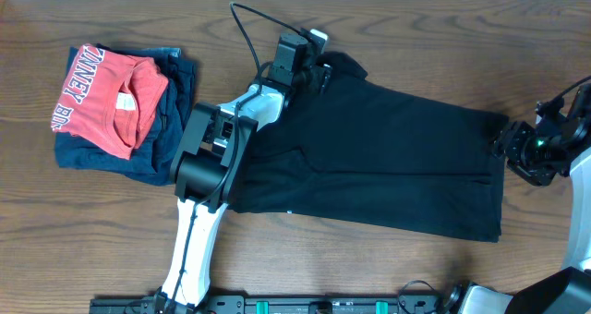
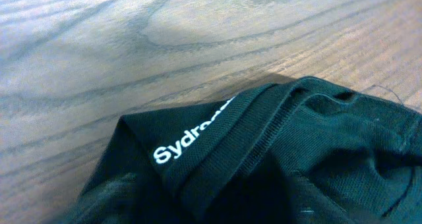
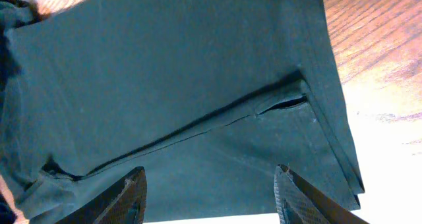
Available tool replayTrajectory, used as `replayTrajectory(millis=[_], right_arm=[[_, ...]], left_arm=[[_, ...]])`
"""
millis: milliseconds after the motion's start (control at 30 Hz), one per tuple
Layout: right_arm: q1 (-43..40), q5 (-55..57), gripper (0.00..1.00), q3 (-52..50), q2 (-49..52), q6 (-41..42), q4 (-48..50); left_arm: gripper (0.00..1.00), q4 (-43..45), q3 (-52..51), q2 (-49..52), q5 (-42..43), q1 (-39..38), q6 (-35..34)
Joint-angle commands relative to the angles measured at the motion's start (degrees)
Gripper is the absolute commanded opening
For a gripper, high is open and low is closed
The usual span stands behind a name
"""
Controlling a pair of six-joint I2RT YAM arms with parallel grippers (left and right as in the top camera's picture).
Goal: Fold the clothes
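The small dark tip at the hem's far corner [image 1: 504, 117] lies outward of and below the open fingers, so my right gripper moves outward and down onto it next.
The black shirt [image 1: 388, 157] lies spread across the middle and right of the table, with a lengthwise fold line along it. My left gripper [image 1: 317, 72] is at the shirt's far left end. In the left wrist view, bunched black fabric with a ribbed band and white lettering [image 2: 191, 132] rises right up to the camera and hides the fingers, so the gripper looks shut on it. My right gripper [image 1: 504, 146] is at the shirt's right edge. Its fingers [image 3: 208, 174] are partly open above the flat fabric [image 3: 171, 79] near the hem and side slit, holding nothing.
A folded red shirt with white lettering [image 1: 106, 92] lies on a navy garment [image 1: 162, 134] at the far left. The left arm [image 1: 208, 157] crosses the shirt's left end. Bare wood table [image 1: 416, 37] surrounds the shirt.
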Motion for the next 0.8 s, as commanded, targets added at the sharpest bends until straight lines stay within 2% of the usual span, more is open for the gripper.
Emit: replayTrajectory(millis=[0, 67, 133, 367, 633, 767], right_arm=[[0.48, 0.98, 0.6, 0.72, 0.04, -0.44, -0.24], [0.48, 0.98, 0.6, 0.72, 0.04, -0.42, -0.28], [0.48, 0.98, 0.6, 0.72, 0.04, -0.44, -0.48], [0.48, 2.16, 0.6, 0.72, 0.04, -0.46, -0.42], [0.46, 4.35, 0.61, 0.63, 0.07, -0.39, 5.55], [0.46, 4.39, 0.63, 0.61, 0.09, -0.39, 10.99]], left_arm=[[0.5, 0.52, 0.35, 1.18, 0.39, 0.24, 0.61], [0.34, 1.4, 0.35, 1.16, 0.39, 0.24, 0.39], [0.24, 1.97, 0.35, 1.01, 0.39, 0.24, -0.9], [0.08, 1.51, 0.35, -2.62, 0.42, 0.24, -2.25], [0.06, -7.28, 0.35, -11.54, 0.37, 0.31, -2.03], [0.06, -14.82, 0.35, -15.45, 0.35, 0.28, -0.63]])
